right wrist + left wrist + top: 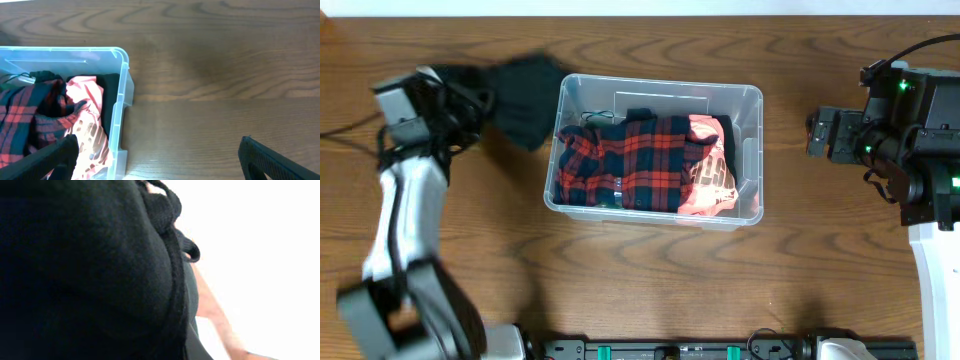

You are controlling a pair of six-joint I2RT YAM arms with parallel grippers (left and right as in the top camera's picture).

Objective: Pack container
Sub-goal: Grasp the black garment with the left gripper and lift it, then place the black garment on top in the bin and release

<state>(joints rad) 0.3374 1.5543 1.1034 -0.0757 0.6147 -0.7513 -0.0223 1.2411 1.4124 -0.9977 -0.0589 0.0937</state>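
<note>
I need to move the black garment in my left gripper across over the plaid shirt next, then down to open, because it still hangs outside the container.
The clear plastic container stands at the table's middle, holding a red and black plaid shirt and a pink printed garment. It also shows in the right wrist view. My left gripper is lifted at the far left, left of the container, shut on a black garment that hangs toward the container's left rim. The black garment fills the left wrist view and hides the jaws. My right gripper is open and empty, right of the container above bare table.
The wooden table surrounds the container. My right arm's body sits at the right edge. A black rail runs along the front edge.
</note>
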